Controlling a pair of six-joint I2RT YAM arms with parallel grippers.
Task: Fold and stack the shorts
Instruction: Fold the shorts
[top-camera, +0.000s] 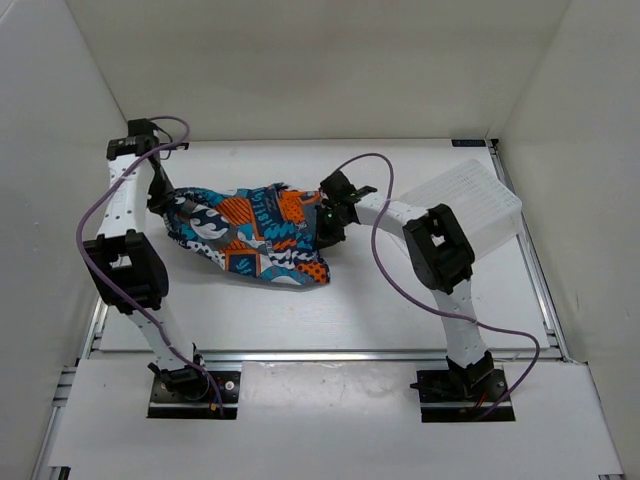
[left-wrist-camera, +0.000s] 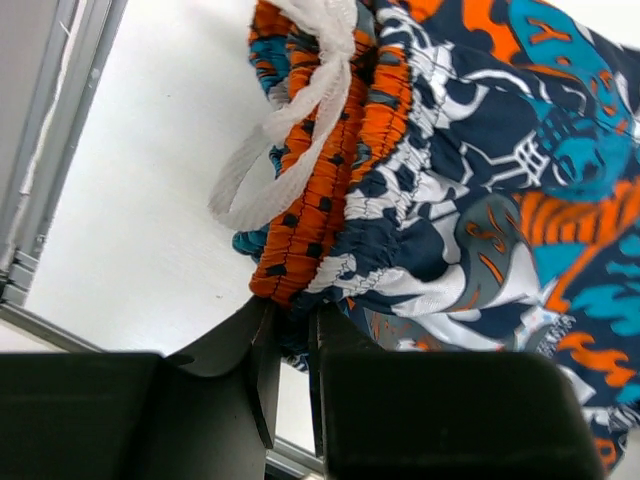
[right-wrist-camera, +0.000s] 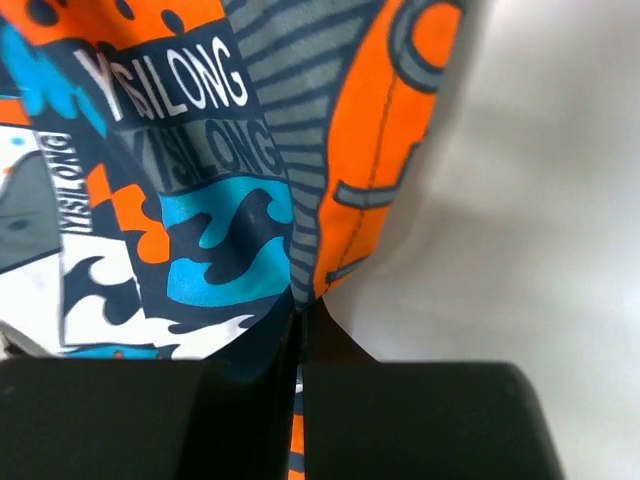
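My left gripper will next carry the shorts' waistband over the orange patch beside my right gripper and release it there, since the shorts stretch lengthwise between both.
The shorts, in orange, teal, navy and white patchwork print, hang stretched between my two grippers over the table's left half. My left gripper is shut on the gathered waistband at the left end. In the left wrist view the gripper pinches the elastic band below the white drawstring. My right gripper is shut on the right edge of the shorts. In the right wrist view the gripper clamps a fold of the fabric with lettering on it.
A white perforated plastic basket lies at the back right, just behind the right arm. White walls enclose the table on three sides. A metal rail runs along the front edge.
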